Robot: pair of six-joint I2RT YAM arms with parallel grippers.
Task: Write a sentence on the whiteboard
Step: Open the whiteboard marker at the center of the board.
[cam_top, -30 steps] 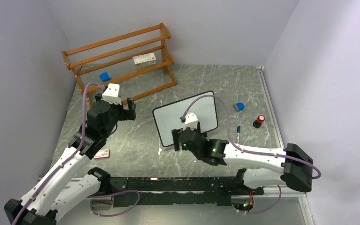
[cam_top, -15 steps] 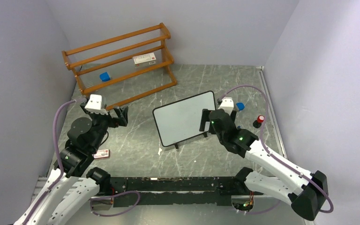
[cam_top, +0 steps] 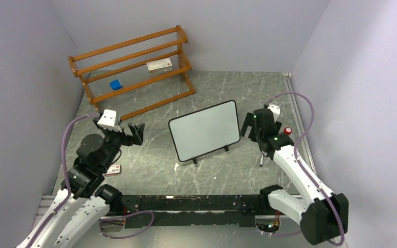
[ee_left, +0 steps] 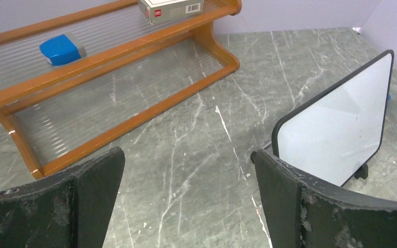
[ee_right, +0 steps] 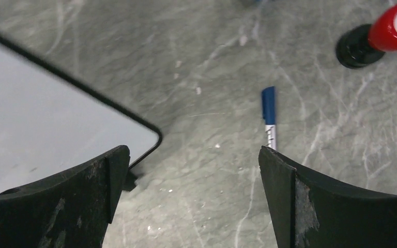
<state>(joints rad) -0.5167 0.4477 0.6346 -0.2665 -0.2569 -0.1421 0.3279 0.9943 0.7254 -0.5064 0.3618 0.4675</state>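
Observation:
My right gripper will next move right in the wrist view and go down around the marker's white body [cam_top: 261, 160] [ee_right: 271, 137], which lies below, lined up with my fingers.
The whiteboard [cam_top: 204, 129] stands on its short black feet in the middle of the table, tilted back. Its white face is blank and the sentence does not show on it. My right gripper [cam_top: 253, 129] hovers open just off the board's right edge, pointing down. In the right wrist view the board's corner [ee_right: 41, 129] lies to the left of the right gripper [ee_right: 194, 160]. A blue-capped marker [ee_right: 270, 116] lies on the table ahead of its right finger. My left gripper [cam_top: 134, 132] hangs open and empty left of the board [ee_left: 336, 129].
A wooden rack [cam_top: 134, 67] at the back left holds a blue eraser [cam_top: 115, 84] and a small box [cam_top: 159, 65]. A red-topped black stamp [cam_top: 287, 131] stands right of my right arm. A small card [cam_top: 112, 169] lies near my left arm.
My right arm swung from the board's near edge round to its right side, and its jaws widened. My left arm drew back toward the near left. The board stayed put.

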